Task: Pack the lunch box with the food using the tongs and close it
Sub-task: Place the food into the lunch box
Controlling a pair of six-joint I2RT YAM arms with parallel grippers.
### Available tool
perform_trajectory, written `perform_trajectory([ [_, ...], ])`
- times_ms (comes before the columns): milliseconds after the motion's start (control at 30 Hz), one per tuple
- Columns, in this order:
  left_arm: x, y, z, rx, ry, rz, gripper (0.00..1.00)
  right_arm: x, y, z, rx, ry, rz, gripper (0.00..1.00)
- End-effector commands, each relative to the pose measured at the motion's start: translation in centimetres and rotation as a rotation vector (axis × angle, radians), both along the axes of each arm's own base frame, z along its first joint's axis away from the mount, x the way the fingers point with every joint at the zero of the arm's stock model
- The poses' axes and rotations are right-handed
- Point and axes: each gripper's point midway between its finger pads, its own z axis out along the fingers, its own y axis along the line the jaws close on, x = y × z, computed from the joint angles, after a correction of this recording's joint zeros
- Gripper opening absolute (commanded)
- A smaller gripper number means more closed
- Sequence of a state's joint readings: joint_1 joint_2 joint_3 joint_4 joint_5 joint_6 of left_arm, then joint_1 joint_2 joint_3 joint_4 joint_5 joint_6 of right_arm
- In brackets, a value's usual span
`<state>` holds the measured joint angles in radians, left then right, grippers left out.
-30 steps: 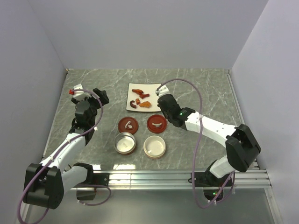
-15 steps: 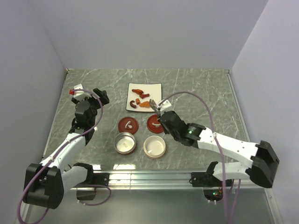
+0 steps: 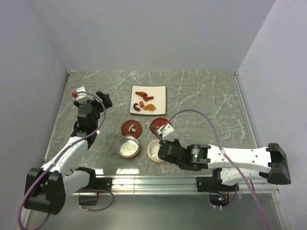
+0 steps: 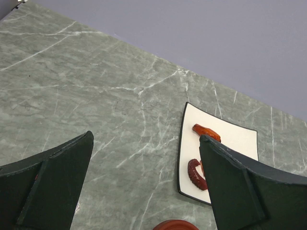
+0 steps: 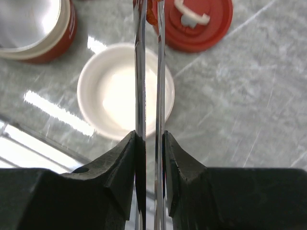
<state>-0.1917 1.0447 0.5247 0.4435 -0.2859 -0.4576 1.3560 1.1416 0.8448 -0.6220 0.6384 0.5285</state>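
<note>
I will pull my right gripper back to let go of the orange-red bit over the inside of the white bowl, because the bit hangs beyond the bowl between the ends of the tongs.
My right gripper is shut on the tongs, whose two slim metal arms run nearly together over the white bowl of the lunch box. A small orange-red bit shows between the tong tips at the top edge of the right wrist view. More food lies on the white plate. My left gripper hangs open over bare table, left of the plate, holding nothing.
A round metal tin with a red outside stands left of the white bowl. Two red lids with white handles lie between the containers and the plate. The metal rail runs along the near edge.
My right arm has pulled back from the plate toward the near edge, carrying the tongs until they hang over the white bowl. The left arm has not moved.
</note>
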Motion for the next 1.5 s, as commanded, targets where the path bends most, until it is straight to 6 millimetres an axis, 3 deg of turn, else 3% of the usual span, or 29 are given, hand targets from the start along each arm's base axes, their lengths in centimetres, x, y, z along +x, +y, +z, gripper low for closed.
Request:
perform_trajectory([
  [0,0.3,-0.5,1.3,-0.005,-0.033,-0.019,1.0,-0.9,-2.2,1.3,0.051,-0.032,-0.11,0.25],
  [167,0.4,-0.5,0.9,-0.005,-0.022,-0.021,0.99,-3.3,-2.6,1.9,0.087,-0.022,-0.08,0.25],
  [567,0.4,-0.8,1.0,-0.009,-0.025,-0.033,1.0,-6.3,-4.2,0.4,0.062,0.034,-0.085,0.26],
  [700,0.3,-0.8,1.1,-0.008,-0.028,-0.034,0.99,-6.4,-3.9,0.6,0.067,0.028,-0.074,0.31],
  [833,0.2,-0.7,1.2,-0.011,-0.033,-0.036,0.99,-6.3,-3.8,0.7,0.058,0.017,-0.077,0.47],
  [1033,0.1,-0.8,1.2,-0.011,-0.033,-0.039,0.99,-6.2,-3.8,0.6,0.051,0.013,-0.088,0.58],
  [1267,-0.1,-0.7,1.4,-0.015,-0.039,-0.037,1.0,-6.0,-3.4,1.2,0.073,-0.009,-0.091,0.6],
  [1467,-0.3,-0.7,1.4,-0.017,-0.047,-0.039,1.0,-4.8,-2.2,3.9,0.131,-0.094,-0.093,0.64],
])
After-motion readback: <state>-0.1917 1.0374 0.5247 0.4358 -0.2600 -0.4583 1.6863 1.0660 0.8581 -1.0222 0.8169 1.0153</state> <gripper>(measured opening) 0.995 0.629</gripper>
